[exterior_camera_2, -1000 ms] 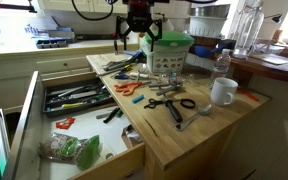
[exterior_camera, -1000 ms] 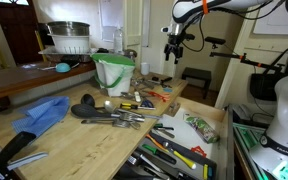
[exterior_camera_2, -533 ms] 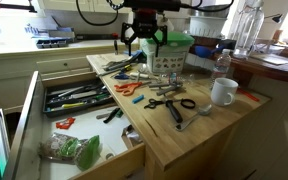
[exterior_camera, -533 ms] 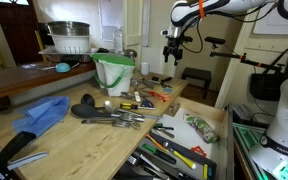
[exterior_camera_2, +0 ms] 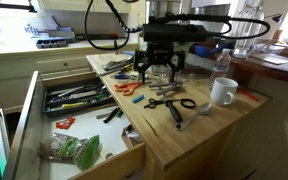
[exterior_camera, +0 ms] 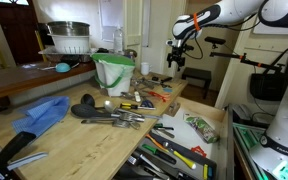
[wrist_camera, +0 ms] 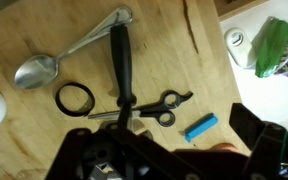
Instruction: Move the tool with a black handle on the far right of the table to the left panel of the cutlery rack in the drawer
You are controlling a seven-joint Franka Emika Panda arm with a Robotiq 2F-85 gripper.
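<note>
The robot's open gripper should next move down and toward the spoon, onto the tool's black handle, since the tool's handle is below the gripper's fingers, on the spoon's side.
The black-handled tool lies on the pale wooden table, next to a spoon, black scissors and a black ring. In an exterior view the tool is near the table's right end. My gripper hangs open and empty above these tools; it also shows in an exterior view. In the wrist view its dark fingers fill the bottom edge. The drawer is pulled out, with the dark cutlery rack full of tools.
A white bucket and a white mug stand on the table by the tools. Orange scissors lie near the drawer side. A small blue piece lies by the scissors. A green bag sits in the drawer's front part.
My gripper has come down from near the white bucket and moved toward the table's right end, over the black-handled tool. Nothing on the table has moved.
</note>
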